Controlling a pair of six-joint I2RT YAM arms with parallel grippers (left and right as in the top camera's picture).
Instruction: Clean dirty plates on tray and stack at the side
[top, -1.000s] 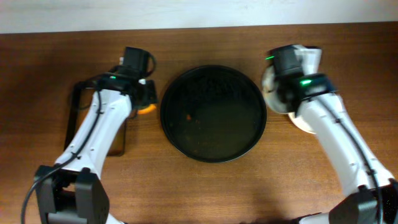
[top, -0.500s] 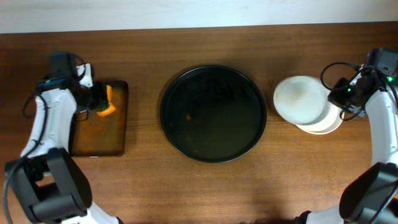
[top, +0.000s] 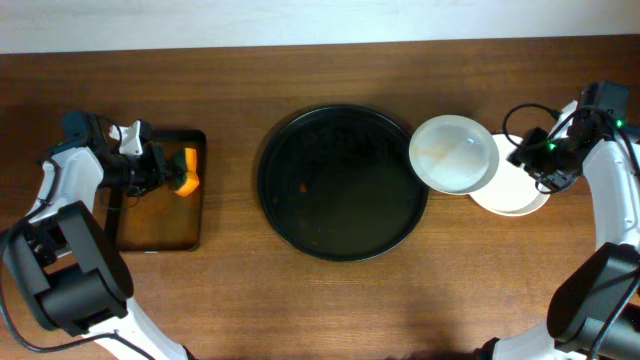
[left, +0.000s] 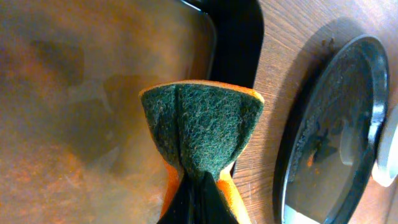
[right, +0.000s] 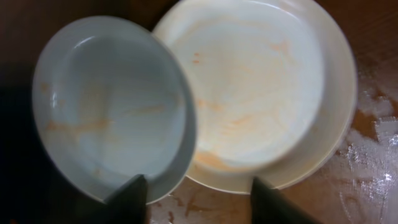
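Observation:
My left gripper moves down next and releases the sponge onto the rectangular tray's brownish wet bottom (top: 165, 207) (left: 118, 143), since that lies below it inside the tray's rim.
The round black tray (top: 343, 240) lies mid-table, with small orange flecks on it and no plate inside. A pale grey-blue plate (top: 455, 153) (right: 112, 118) with faint orange smears reaches over the tray's right rim and overlaps the white plates (top: 515, 192) (right: 255, 87), which also show orange streaks. My right gripper (top: 530, 165) (right: 202, 199) stands open just off the plates' edge and holds nothing. Over the rectangular tray (top: 160, 225), my left gripper (top: 168, 172) (left: 202, 208) is shut on an orange sponge (top: 186, 171) (left: 199, 124), green scrub side out.
The rectangular dark tray (left: 93, 93) with its brownish wet bottom sits at the left. The black tray's rim (left: 292, 155) lies just right of it across a strip of bare wood. The table's back edge runs along the top of the overhead view.
The right gripper has opened and let go of the grey-blue plate, which slid left toward the black tray. The left arm moved down and sideways, still holding the sponge.

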